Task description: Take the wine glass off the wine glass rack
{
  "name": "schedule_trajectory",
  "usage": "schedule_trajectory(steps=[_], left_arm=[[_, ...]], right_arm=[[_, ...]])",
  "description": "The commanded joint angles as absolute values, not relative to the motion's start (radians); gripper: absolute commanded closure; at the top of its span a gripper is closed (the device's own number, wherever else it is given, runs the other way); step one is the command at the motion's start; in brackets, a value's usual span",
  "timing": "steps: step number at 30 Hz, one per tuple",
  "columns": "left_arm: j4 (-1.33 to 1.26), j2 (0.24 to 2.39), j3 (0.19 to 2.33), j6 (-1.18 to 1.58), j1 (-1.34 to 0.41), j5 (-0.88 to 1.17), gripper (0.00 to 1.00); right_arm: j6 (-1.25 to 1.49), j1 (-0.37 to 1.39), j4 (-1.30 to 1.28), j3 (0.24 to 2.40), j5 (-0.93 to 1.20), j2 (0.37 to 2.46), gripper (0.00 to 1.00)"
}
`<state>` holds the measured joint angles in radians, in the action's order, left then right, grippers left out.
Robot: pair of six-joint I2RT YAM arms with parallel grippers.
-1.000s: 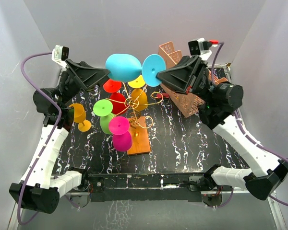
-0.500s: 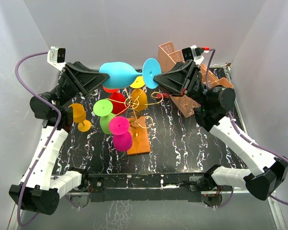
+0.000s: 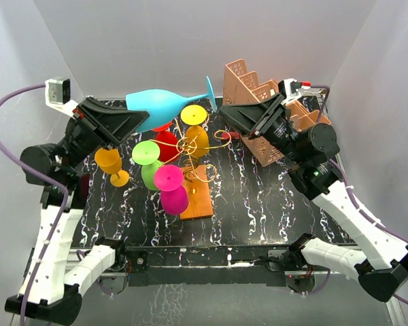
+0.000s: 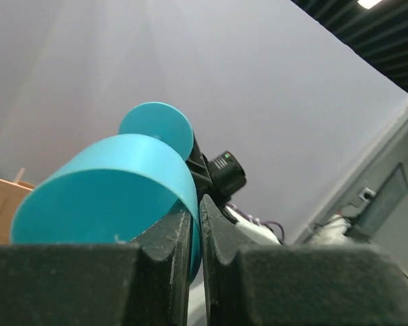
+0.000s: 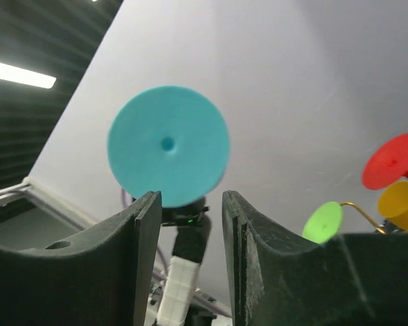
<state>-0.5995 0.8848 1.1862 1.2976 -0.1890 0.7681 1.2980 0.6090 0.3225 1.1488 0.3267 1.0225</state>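
The orange glass lies below the robot's left gripper, which will next go down to the bare tabletop beyond that glass, tilt the level cyan glass foot-down and let it go standing.
The cyan wine glass [image 3: 160, 103] lies level in the air above the gold wire wine glass rack [image 3: 189, 145], which stands on an orange base [image 3: 198, 197]. My left gripper [image 3: 144, 110] is shut on the wall of the bowl; in the left wrist view its tips [image 4: 196, 216] pinch the cyan rim [image 4: 102, 190]. My right gripper [image 3: 224, 115] is open, just right of the glass's foot [image 3: 209, 92] and apart from it. The right wrist view shows the round cyan foot [image 5: 168, 146] beyond the parted jaws [image 5: 190, 204].
Red [image 3: 164, 141], green [image 3: 146, 153], magenta [image 3: 170, 180] and yellow [image 3: 194, 114] glasses hang on the rack. An orange glass [image 3: 111, 163] is by the left arm. A salmon-pink lattice crate [image 3: 255, 92] stands behind the right gripper.
The left gripper closed on the cyan bowl and drew the glass left. The right gripper let go of the foot, opened and backed off to the right.
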Motion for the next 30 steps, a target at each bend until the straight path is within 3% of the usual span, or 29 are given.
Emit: schedule_trajectory(steps=[1,8,16,24,30], left_arm=[[-0.227,0.812,1.280,0.944,-0.188,0.622,1.00],[0.159,0.789,1.430,0.657,-0.188,0.394,1.00],[0.614,0.855,1.564,0.499,-0.188,-0.183,1.00],[0.831,1.117,1.724,0.347,-0.188,-0.284,1.00],[0.801,1.265,1.743,0.292,-0.185,-0.322,1.00]], right_arm=[[1.130,0.615,0.139,1.151,0.178,0.960,0.52],[0.994,0.614,0.014,1.154,0.091,0.917,0.42],[0.850,0.614,-0.123,1.202,0.063,0.892,0.37],[0.761,0.615,-0.226,1.184,-0.003,0.827,0.35],[0.739,0.615,-0.276,1.175,-0.023,0.787,0.34]])
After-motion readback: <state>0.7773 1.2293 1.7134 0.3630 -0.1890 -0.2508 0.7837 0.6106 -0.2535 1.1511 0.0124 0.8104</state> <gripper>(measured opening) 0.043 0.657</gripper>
